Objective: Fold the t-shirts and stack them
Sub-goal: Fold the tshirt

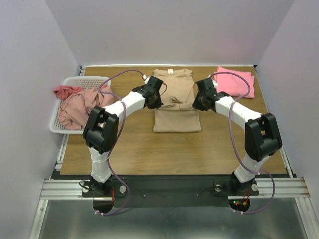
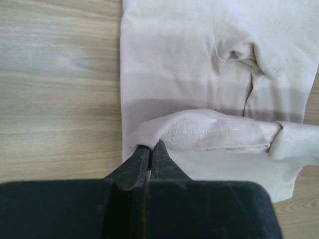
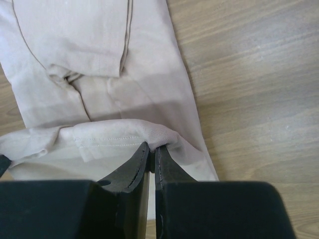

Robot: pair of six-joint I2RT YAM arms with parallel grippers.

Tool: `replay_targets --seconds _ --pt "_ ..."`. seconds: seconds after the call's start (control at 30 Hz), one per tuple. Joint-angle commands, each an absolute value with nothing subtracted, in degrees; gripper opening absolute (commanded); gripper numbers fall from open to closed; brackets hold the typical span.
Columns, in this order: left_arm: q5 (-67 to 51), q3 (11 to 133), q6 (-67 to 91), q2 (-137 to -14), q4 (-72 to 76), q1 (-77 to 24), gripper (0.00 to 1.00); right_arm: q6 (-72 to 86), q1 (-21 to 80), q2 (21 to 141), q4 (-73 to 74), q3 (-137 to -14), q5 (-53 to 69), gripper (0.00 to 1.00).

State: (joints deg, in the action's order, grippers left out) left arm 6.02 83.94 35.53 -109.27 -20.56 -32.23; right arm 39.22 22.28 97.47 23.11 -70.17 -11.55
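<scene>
The tan t-shirt's body is below the stretched hem, so the robot's left gripper next needs to lower the hem end onto its basket-side edge (image 2: 134,131) and let go.
The tan t-shirt (image 1: 174,114) lies partly folded at the table's middle, collar toward the back wall. My left gripper (image 1: 158,98) is shut on the left end of its hemmed bottom edge (image 2: 199,132), which is lifted over the body of the tan t-shirt (image 2: 169,59). My right gripper (image 1: 194,102) is shut on the right end of that same hem (image 3: 114,139), held above the tan t-shirt (image 3: 75,40). A folded bright pink t-shirt (image 1: 235,82) rests at the back right. Dusty-pink (image 1: 79,107) and salmon-red (image 1: 66,91) t-shirts lie crumpled in the basket.
A white mesh basket (image 1: 56,124) stands at the table's left edge. Bare wood table (image 1: 174,154) lies in front of the tan shirt. Purple cables loop from both arms. Walls close in the left, back and right sides.
</scene>
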Motion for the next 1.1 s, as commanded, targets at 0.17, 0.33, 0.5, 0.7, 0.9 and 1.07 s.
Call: replay_targets --seconds 0.17,0.33,0.5,0.7,0.9,1.07 --pt "6.5 90.3 32.8 -114.2 -21.7 -30.7 0.00 38.1 20.7 101.9 21.4 -76.5 -12.5 0.02" --pt "7.4 93.2 32.6 -116.5 -22.9 -30.0 0.38 37.2 20.0 105.7 21.5 -79.4 -11.3 0.12" --pt "6.6 96.5 31.3 -116.4 -23.5 -30.0 0.72 36.8 19.4 105.0 21.5 -80.8 -9.3 0.45" --pt "6.8 90.5 31.7 -111.8 -22.9 -30.0 0.89 34.3 19.5 99.9 21.5 -77.4 -5.4 0.94" --pt "2.6 70.2 36.2 -98.2 -13.2 -30.1 0.96 30.1 20.5 96.9 16.9 -71.3 12.6 1.00" --pt "0.4 58.8 39.6 -93.5 -9.1 -30.8 0.96 30.0 25.2 101.4 14.7 -72.7 15.1 1.00"
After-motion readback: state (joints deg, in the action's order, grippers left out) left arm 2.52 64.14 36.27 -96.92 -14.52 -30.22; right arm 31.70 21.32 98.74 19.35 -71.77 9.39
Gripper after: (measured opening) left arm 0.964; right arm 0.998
